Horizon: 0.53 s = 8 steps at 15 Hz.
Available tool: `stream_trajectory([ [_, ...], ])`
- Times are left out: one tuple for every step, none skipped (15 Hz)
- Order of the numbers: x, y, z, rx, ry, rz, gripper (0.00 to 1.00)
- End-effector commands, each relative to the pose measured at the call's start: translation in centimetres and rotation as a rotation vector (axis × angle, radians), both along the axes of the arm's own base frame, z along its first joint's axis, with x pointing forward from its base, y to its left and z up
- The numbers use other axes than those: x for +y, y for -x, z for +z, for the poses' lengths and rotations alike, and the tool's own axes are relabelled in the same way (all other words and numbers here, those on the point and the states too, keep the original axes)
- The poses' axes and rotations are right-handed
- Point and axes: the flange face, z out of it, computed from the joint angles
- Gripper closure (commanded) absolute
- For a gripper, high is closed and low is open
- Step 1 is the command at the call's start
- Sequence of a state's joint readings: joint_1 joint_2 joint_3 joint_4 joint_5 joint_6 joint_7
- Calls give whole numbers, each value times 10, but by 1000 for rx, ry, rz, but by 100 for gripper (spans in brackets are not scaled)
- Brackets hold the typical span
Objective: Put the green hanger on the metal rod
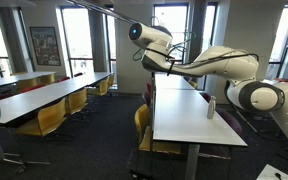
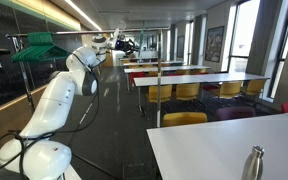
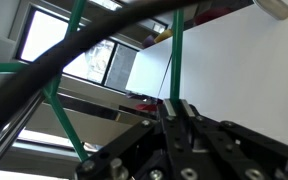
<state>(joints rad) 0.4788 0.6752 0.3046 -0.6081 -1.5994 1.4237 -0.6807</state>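
Observation:
The metal rod runs beside my gripper on the side where the green hanger's bars reach, so my gripper will next lower slightly and release the green hanger there.
In the wrist view my gripper (image 3: 174, 104) is shut on a thin bar of the green hanger (image 3: 175, 55), which runs up from between the jaws. Other green bars of it cross the upper left of that view. In both exterior views the arm is stretched out high above the tables, with the gripper (image 1: 135, 31) (image 2: 123, 45) at its end; the held hanger shows there as thin green lines. A thin grey bar, apparently the metal rod (image 2: 54, 34), runs level near the arm's upper part. A green hanger shape (image 2: 39, 48) hangs below it.
Long white tables (image 1: 189, 115) (image 2: 189, 80) with yellow chairs (image 1: 46, 118) stand in rows below the arm. A metal bottle (image 1: 211, 107) stands on the near table. A dark blurred cable (image 3: 54, 70) crosses the wrist view. Windows line the far walls.

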Motion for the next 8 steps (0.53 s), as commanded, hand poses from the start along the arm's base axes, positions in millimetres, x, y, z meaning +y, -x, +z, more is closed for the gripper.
stream_trajectory([
  [3, 11, 5, 89, 54, -32, 98],
  [3, 13, 4, 121, 66, -40, 98],
  [3, 14, 3, 143, 76, -50, 98],
  [3, 15, 3, 168, 85, -52, 98],
  [2, 16, 3, 185, 92, -54, 98],
  [2, 17, 3, 195, 101, -53, 98],
  [1, 16, 4, 205, 108, -52, 98],
  [0, 17, 6, 211, 113, -50, 98],
])
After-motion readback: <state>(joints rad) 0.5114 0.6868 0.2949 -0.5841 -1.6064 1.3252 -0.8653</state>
